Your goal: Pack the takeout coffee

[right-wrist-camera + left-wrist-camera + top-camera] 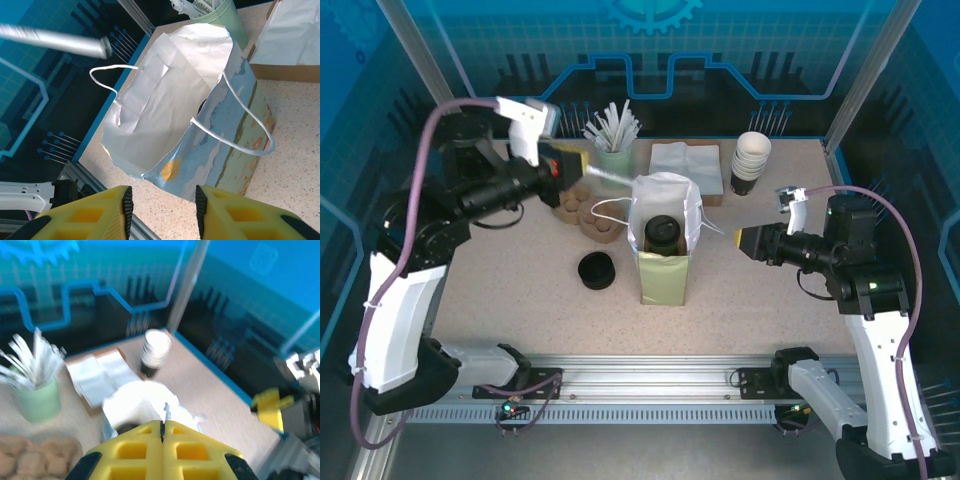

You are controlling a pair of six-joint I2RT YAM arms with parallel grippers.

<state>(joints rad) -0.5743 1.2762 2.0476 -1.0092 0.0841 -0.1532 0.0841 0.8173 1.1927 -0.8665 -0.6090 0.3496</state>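
My left gripper comes down over the paper bag's opening (662, 210) (136, 414) below it next, turns its fingers downward because the stick points sideways, and releases the stick.
The takeout coffee (662, 232), a cup under a round black lid, stands inside the open paper bag (665, 262) at the table's middle. In the left wrist view its dark lid (127, 428) shows inside the bag (145, 400). My left gripper (582, 170) hovers behind and left of the bag, shut on a thin white stick (612, 178) that points toward the bag's mouth. The stick's tip (167, 411) pokes out between the closed yellow fingers. My right gripper (740, 240) is open and empty just right of the bag (165, 100).
A loose black lid (596, 270) lies left of the bag. Behind it are a brown cup carrier (582, 212), a pale green tumbler of white sticks (615, 152), white napkins (685, 160) and a stack of white cups (750, 162).
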